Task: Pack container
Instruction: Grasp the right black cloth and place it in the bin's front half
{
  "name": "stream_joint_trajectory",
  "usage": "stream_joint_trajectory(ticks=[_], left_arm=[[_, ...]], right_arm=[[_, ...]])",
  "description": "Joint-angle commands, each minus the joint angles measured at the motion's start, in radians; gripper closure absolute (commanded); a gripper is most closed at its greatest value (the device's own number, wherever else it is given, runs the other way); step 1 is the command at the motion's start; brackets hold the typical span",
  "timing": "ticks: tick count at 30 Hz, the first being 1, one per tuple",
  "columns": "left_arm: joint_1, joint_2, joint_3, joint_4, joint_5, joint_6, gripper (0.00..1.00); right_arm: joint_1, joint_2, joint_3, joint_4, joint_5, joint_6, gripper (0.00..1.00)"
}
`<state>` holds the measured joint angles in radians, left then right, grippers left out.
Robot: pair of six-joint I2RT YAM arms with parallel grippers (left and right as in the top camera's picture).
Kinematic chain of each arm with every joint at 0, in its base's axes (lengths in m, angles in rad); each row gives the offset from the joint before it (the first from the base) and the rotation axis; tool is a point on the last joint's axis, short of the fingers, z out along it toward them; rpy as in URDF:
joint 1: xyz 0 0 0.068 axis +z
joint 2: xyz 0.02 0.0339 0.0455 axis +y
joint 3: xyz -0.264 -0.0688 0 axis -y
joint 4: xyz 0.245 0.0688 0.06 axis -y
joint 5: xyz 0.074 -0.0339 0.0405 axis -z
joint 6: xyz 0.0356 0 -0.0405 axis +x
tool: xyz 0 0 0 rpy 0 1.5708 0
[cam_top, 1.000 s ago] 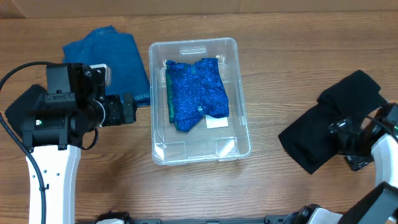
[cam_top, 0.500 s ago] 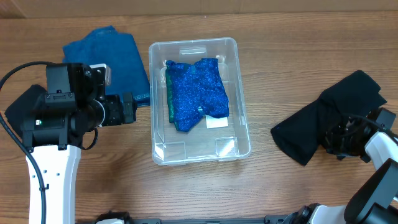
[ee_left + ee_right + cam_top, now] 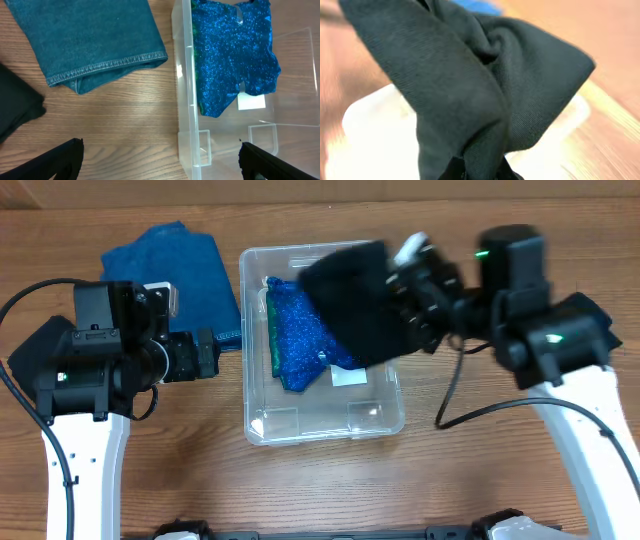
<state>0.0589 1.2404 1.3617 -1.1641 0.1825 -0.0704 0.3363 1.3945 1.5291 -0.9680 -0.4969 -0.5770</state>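
Note:
The bin's near end [image 3: 325, 405] is empty past the blue garment. My right gripper will next carry the black cloth [image 3: 350, 300] back and down over that end and release it.
The container [image 3: 246, 380] is a clear bin at the middle of the table, with a sparkly blue garment [image 3: 295, 345] lying inside. My right gripper [image 3: 412, 305] is shut on a black cloth [image 3: 350, 300], which hangs bunched over the bin's far right part. In the right wrist view the black cloth [image 3: 470, 85] fills the frame and hides most of the gripper [image 3: 480, 171]. My left gripper [image 3: 215, 352] stands open just left of the bin. In the left wrist view its jaws [image 3: 162, 160] are wide apart either side of the container's wall [image 3: 185, 100], holding nothing.
A folded blue denim cloth [image 3: 175, 265] lies at the far left beside the bin, also seen as denim [image 3: 85, 40] in the left wrist view. A black fabric edge [image 3: 17, 105] shows at that view's left border.
My right gripper has shut on the black cloth, lifted it off the table at the right and carried it left to above the container. The left arm has not moved.

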Motion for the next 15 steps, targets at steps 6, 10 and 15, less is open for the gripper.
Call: stream_joint_trajectory(ticks=[6,10,15], left_arm=[[-0.001,0.003,0.021,0.001,-0.006,0.011,0.00],[-0.001,0.003,0.021,0.001,-0.006,0.011,0.00],[-0.001,0.003,0.021,0.001,-0.006,0.011,0.00]], right_arm=[[0.248,0.289,0.015,-0.239,0.167,-0.318,0.96],[0.286,0.338,0.005,-0.269,0.167,-0.322,0.96],[0.285,0.395,-0.025,-0.228,0.216,-0.348,0.77]])
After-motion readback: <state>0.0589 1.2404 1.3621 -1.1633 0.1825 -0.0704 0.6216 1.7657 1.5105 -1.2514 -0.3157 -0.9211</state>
